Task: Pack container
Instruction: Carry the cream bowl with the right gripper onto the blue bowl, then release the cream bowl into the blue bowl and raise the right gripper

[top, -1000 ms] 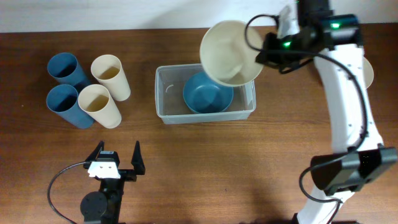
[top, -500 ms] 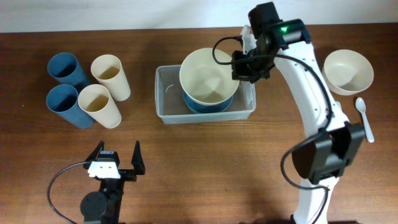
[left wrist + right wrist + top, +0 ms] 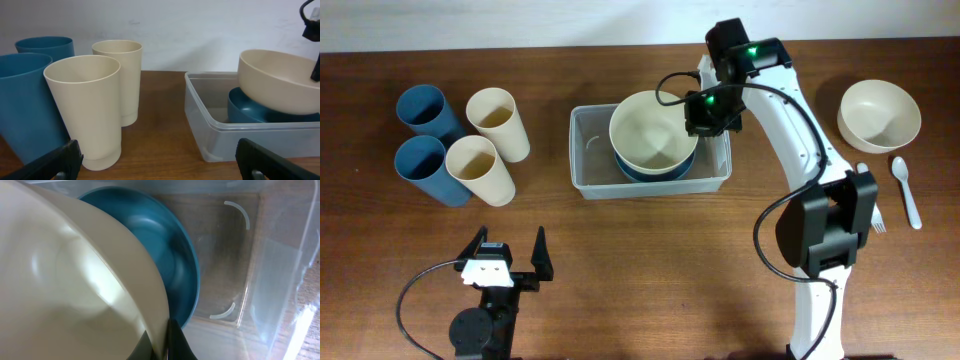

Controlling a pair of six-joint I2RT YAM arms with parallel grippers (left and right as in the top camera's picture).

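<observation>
My right gripper should next go down toward the blue bowl (image 3: pixel 650 172) (image 3: pixel 170 255) below it and let go of the cream bowl's rim, because the cream bowl is still tilted and high.
The clear plastic container (image 3: pixel 586 175) stands at the table's middle and holds a blue bowl (image 3: pixel 650 172). My right gripper (image 3: pixel 701 113) is shut on the rim of a cream bowl (image 3: pixel 650 133) and holds it tilted in the blue bowl. In the right wrist view the fingers (image 3: pixel 165 342) pinch the cream bowl's (image 3: pixel 65 280) rim over the blue bowl (image 3: pixel 170 255) inside the container (image 3: pixel 275 280). My left gripper (image 3: pixel 508 262) is open and empty near the front edge. The left wrist view shows the container (image 3: pixel 210 125) and both bowls at right.
Two blue cups (image 3: pixel 422 108) and two cream cups (image 3: pixel 495 120) stand at the left. A second cream bowl (image 3: pixel 879 113) sits at the far right, with a white spoon (image 3: pixel 906 190) and a fork (image 3: pixel 876 222) below it.
My right gripper has carried the cream bowl from above the container's back right corner leftward and down into the blue bowl. The left arm has not moved.
</observation>
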